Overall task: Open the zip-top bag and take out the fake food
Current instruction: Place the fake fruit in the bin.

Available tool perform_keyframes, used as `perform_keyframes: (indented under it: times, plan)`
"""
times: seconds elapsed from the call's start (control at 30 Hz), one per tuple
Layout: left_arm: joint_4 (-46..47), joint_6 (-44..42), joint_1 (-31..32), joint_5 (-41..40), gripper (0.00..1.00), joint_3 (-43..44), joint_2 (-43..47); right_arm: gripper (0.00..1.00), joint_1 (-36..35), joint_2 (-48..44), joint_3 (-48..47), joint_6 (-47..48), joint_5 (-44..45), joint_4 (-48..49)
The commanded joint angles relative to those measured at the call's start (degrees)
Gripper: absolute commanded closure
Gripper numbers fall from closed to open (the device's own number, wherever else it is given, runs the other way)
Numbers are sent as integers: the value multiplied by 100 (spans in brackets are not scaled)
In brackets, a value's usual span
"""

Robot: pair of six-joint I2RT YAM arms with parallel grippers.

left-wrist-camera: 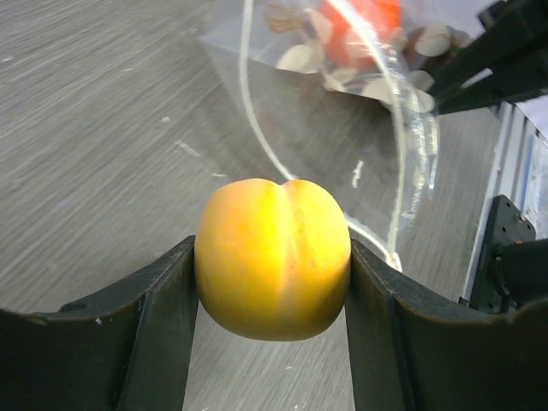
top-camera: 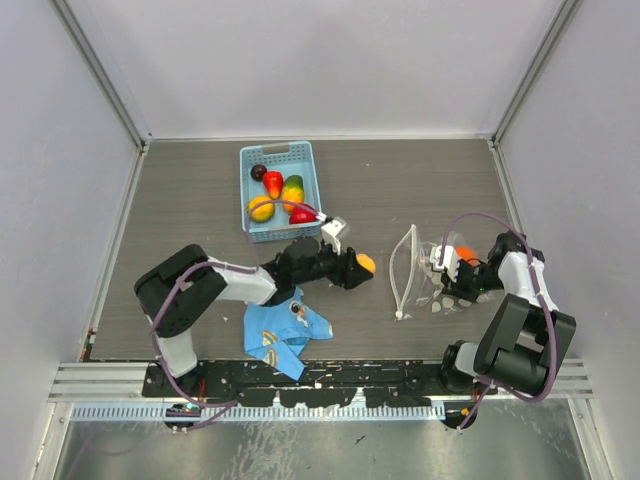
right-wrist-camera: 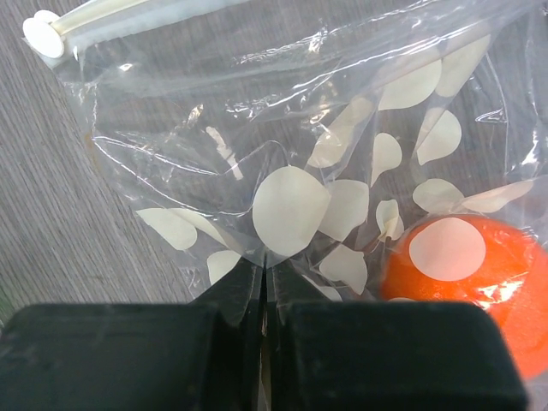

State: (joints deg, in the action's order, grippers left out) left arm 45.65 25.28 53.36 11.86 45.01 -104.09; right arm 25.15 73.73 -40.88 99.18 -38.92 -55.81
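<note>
The basket's open bottom shows at the basket's far end. My left gripper should next carry the yellow-orange fruit outward and to the left in the top view and let go of it over that end.
A yellow-orange fake fruit sits pinched between the two fingers of my left gripper, held above the table just left of the zip-top bag. The bag is clear with white dots. Its white zip strip gapes open toward the left gripper. An orange fake fruit lies inside the bag at its right end. My right gripper is shut on a fold of the bag's film next to that orange fruit. Several other pieces of fake food lie in the blue basket.
The light blue slotted basket stands at the back, left of centre. A blue cartoon-print cloth lies crumpled near the front edge, under the left arm. Grey walls close off the table on three sides.
</note>
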Motion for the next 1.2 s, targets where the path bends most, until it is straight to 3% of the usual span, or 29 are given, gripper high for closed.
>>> perform_keyframes:
  times: [0.0,0.3,0.8,1.17]
  plan:
    - [-934,254,-338,99,87,319,507,90,56,-194,-85,-63,-228,72]
    - [-2394,4,-735,-13,86,931,955,80,96,-266,-34,-143,-280,162]
    - [-3380,-98,-1813,-271,86,1695,1251,59,154,-547,-40,-411,-572,213]
    - [-4873,-153,-2379,-1063,86,3174,435,48,156,-1031,-980,-1339,-1429,-316]
